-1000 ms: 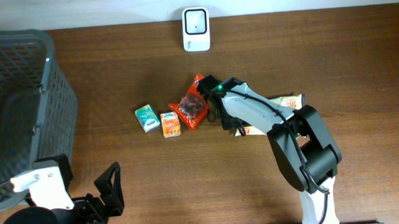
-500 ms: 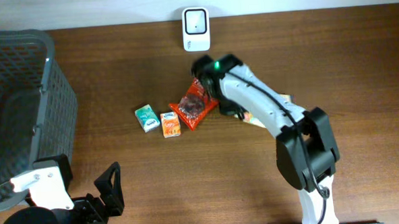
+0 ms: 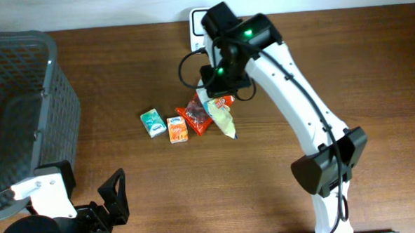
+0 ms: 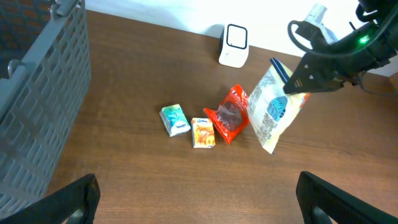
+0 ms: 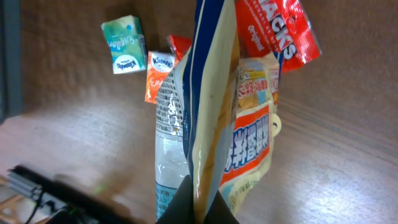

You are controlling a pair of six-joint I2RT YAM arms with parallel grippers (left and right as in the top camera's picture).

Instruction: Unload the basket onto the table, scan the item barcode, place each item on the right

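Note:
The red pack is under the bag (image 3: 224, 120), so my right gripper should move down and to the right in the overhead view next and release the bag on bare tabletop.
My right gripper (image 3: 219, 96) is shut on the top edge of a pale yellow snack bag (image 3: 224, 120) with blue and orange print. The bag hangs off the table, over the red snack pack (image 3: 199, 115), just in front of the white scanner (image 3: 196, 24), which my arm partly hides. In the right wrist view the bag (image 5: 211, 124) rises edge-on from my shut right gripper (image 5: 198, 200). From the left wrist view the bag (image 4: 273, 109) dangles tilted below the right gripper (image 4: 292, 82), to the right of the scanner (image 4: 235, 45). My left gripper (image 4: 198, 193) is open and empty near the front edge.
A green tissue pack (image 3: 152, 123) and an orange pack (image 3: 178, 129) lie left of the red pack. A dark mesh basket (image 3: 49, 95) stands along the left side. My right arm reaches from the front right across the table's middle.
The right gripper shut on the snack bag, which lay right of the red pack, and carried it up and to the far left toward the scanner. The left arm stayed still.

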